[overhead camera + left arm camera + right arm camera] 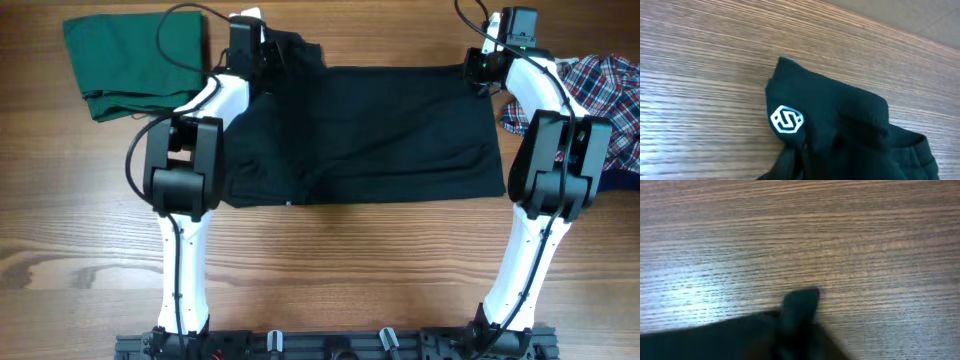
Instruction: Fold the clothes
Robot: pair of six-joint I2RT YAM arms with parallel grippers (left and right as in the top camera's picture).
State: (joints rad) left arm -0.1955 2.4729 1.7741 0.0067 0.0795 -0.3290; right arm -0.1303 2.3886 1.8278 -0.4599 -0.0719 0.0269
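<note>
The black polo shirt's body [264, 118] is back of the bunched fabric, so I should lift my left gripper, move it back and lower it there to release.
The black polo shirt [380, 140] lies spread flat across the middle of the table. My left gripper [262, 55] is at its far left corner, shut on bunched black fabric. The left wrist view shows that fabric [850, 120] with the white logo [786, 120], pinched at the lower edge of the frame. My right gripper [478, 68] is at the shirt's far right corner, shut on it. In the right wrist view a small tip of black fabric [799, 305] sticks out past the jaws, just above the wood. The fingers themselves are mostly hidden by cloth.
A folded green garment [130, 55] lies at the far left. A red-white-blue plaid shirt [600, 85] lies at the far right, beside the right arm. Bare wooden tabletop [340, 270] lies in front of the black shirt.
</note>
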